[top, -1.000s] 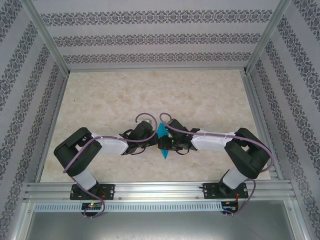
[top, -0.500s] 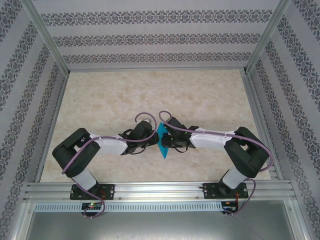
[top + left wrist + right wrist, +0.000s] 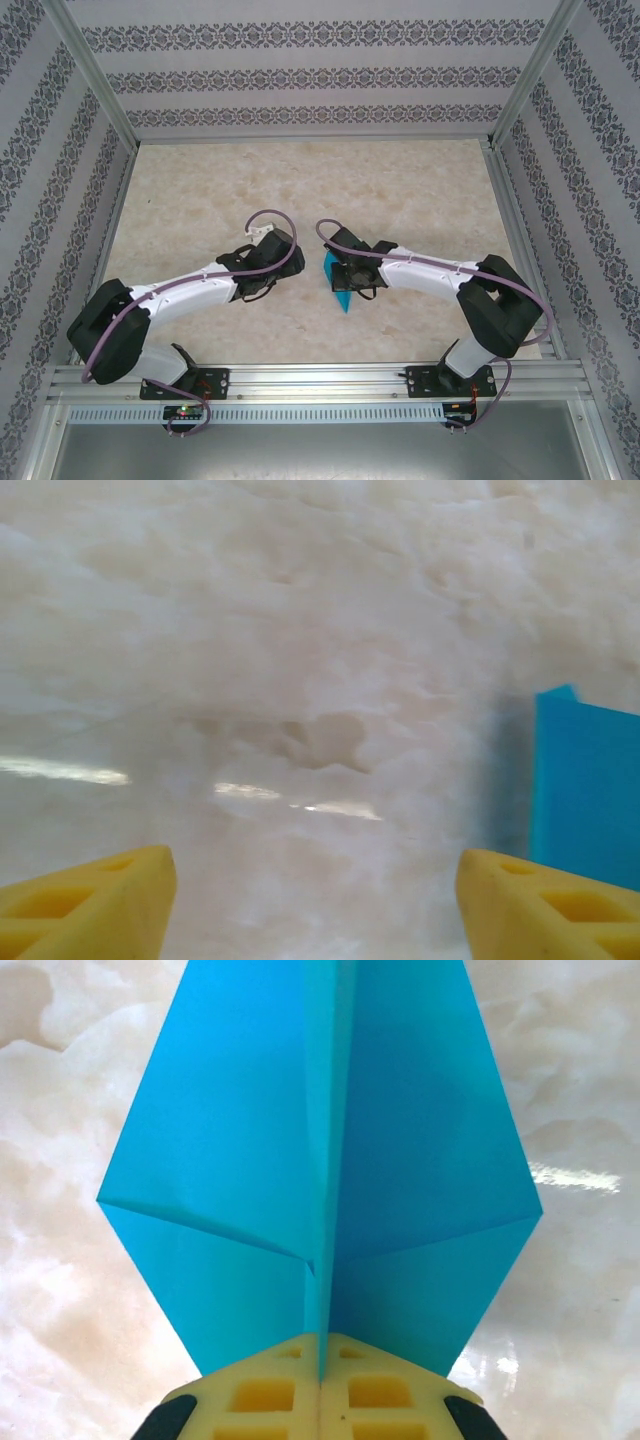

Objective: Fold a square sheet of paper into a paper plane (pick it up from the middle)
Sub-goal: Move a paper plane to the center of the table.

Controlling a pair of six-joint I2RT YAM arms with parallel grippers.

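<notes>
The tabletop outward of my right gripper is bare, so my right gripper will next carry the folded paper outward onto that clear part of the tabletop and let go of the paper's upright centre crease.
The square sheet of paper (image 3: 240, 1160) is teal-blue and folded into a pointed shape, with a centre crease and two wing-like flaps spreading to either side. My right gripper (image 3: 322, 1345) is shut on its centre crease, the yellow pads pressed together on the fold. From above, the paper (image 3: 340, 292) hangs as a narrow blue sliver at the right gripper (image 3: 345, 275), near the table's middle. My left gripper (image 3: 280, 266) sits apart to the left of it. That left gripper (image 3: 315, 880) is open with bare table between its yellow fingertips (image 3: 100, 900). The paper's edge (image 3: 590, 780) shows at the right.
The beige marbled tabletop (image 3: 300, 180) stretches away beyond both grippers. Patterned walls and aluminium frame posts (image 3: 95, 90) enclose the table on three sides. A metal rail (image 3: 320, 380) carries the arm bases at the near edge.
My left gripper has opened, let go of the paper and drawn back to the left. The right gripper has shut on the centre crease and carried the paper slightly right.
</notes>
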